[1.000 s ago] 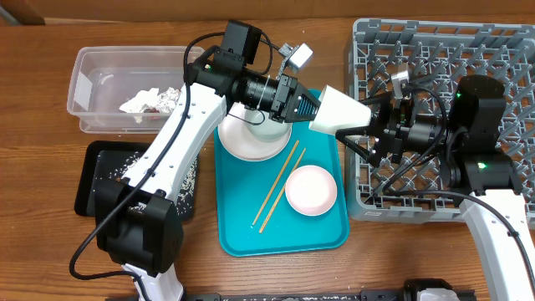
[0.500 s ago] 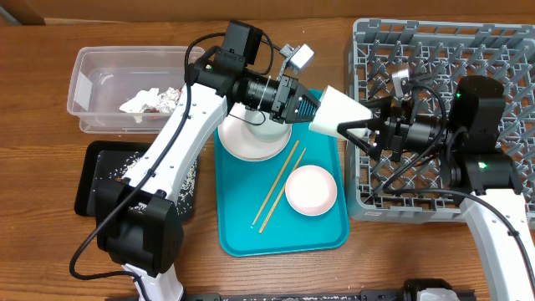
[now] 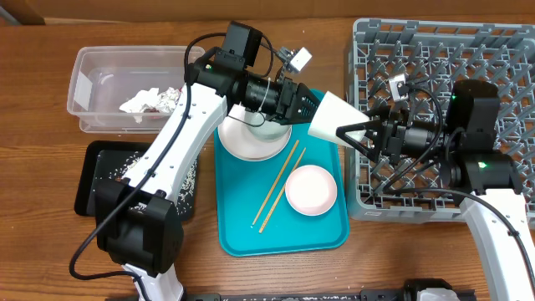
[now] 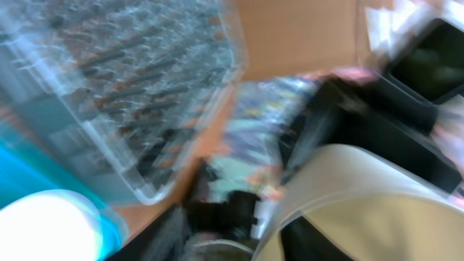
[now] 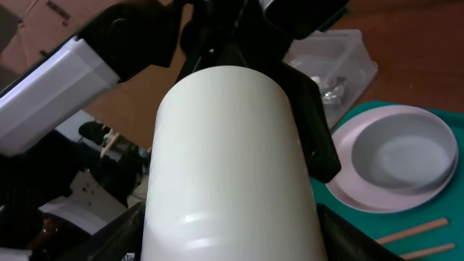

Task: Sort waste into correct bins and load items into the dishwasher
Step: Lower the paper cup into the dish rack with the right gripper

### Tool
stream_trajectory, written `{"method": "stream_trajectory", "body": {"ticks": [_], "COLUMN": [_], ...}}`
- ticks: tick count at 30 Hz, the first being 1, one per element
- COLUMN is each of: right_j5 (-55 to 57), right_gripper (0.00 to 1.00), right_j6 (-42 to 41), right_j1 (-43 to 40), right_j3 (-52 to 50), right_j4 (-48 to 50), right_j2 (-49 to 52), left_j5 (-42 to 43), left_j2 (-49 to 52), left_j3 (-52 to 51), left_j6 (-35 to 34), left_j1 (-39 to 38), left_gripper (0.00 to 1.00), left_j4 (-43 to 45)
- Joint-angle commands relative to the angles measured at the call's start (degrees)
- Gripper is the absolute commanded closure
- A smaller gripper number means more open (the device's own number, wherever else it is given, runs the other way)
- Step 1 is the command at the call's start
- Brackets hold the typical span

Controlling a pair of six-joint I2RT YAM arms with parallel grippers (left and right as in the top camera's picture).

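Note:
The rack's opposite end [image 3: 517,164] lies below the robot's right gripper and to its right in the overhead view, so the right gripper will move off the tray and down to it.
A white cup [image 3: 334,117] hangs on its side over the teal tray's right edge. My right gripper [image 3: 351,123] is shut on it, a finger pressed to each side of the cup [image 5: 232,167]. My left gripper [image 3: 306,104] is at the cup's wide, open end with its jaws spread; its black finger [image 5: 316,141] stands in the cup's mouth. The left wrist view is blurred, with the cup [image 4: 362,206] at lower right. The white plate [image 3: 242,144] carries the grey bowl [image 5: 402,148]. The pink bowl [image 3: 311,190] and the chopsticks [image 3: 278,186] lie on the tray.
The grey dish rack [image 3: 501,50] fills the right side, under my right arm. The teal tray [image 3: 242,226] lies in the middle. A clear tub [image 3: 96,75] at back left holds a napkin [image 3: 140,102] and foil. A black tray [image 3: 100,184] holds scattered grains.
My right gripper has shut on the cup. My left gripper has opened. The cup has hardly moved.

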State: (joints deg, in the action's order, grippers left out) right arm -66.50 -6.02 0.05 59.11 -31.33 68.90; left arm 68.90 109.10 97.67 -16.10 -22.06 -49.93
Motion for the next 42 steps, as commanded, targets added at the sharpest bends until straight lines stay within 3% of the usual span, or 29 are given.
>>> {"method": "stream_trajectory", "body": {"ticks": [1,7,11,14,18,20,25,33,37,42], "right_j5": [14.47,37.81,51.71,57.68,61.55,61.48,61.31,69.2,69.48,69.44], "right_gripper": [0.49,0.51,0.48,0.5,0.52,0.53,0.51,0.47,0.47,0.47], "right_j6": [0.02,-0.04,-4.2,-6.86,-7.98,-7.98,-7.98,-12.17,-13.14,-14.01], "right_j1": [0.22,0.2,-0.79,-3.5,-12.5,-21.27,-32.44,-36.52,-38.62,-41.29], "right_j3": [0.96,1.38,9.55,15.17,19.91,21.2,30.99,35.5,35.47,35.43], "right_j4": [-6.84,-17.07,-24.65,-28.52,-32.92,-35.67,-45.46,-44.83,-42.86,-41.72], "right_j2": [-0.31,-0.66,-0.74,-0.72,-0.39,1.33,11.5,18.8,21.7,24.9], "left_j5": [-25.46,-56.5,-79.21,-82.84,-88.26,-87.73,-87.25,-85.57,-85.59,-85.57], "left_j2": [-0.63,-5.33,-13.81,-17.51,-21.46,-23.41,-27.8,-31.5,-31.23,-31.17], "left_j3": [0.63,0.66,0.66,0.66,0.63,0.63,-3.21,-15.08,-18.32,-19.3], "left_j6": [1.33,1.44,-2.78,-5.2,-14.84,-14.82,-15.67,-15.67,-15.67,-15.67], "left_j1": [1.01,4.9,7.67,9.46,14.03,17.7,22.8,23.54,23.54,23.54], "left_gripper": [0.52,0.47,0.38,0.38,0.32,0.32,0.3,0.2,0.0,0.0], "left_j4": [-6.21,-21.51,-28.5,-31.91,-38.51,-39.95,-40.3,-34.53,-33.33,-32.09]}}
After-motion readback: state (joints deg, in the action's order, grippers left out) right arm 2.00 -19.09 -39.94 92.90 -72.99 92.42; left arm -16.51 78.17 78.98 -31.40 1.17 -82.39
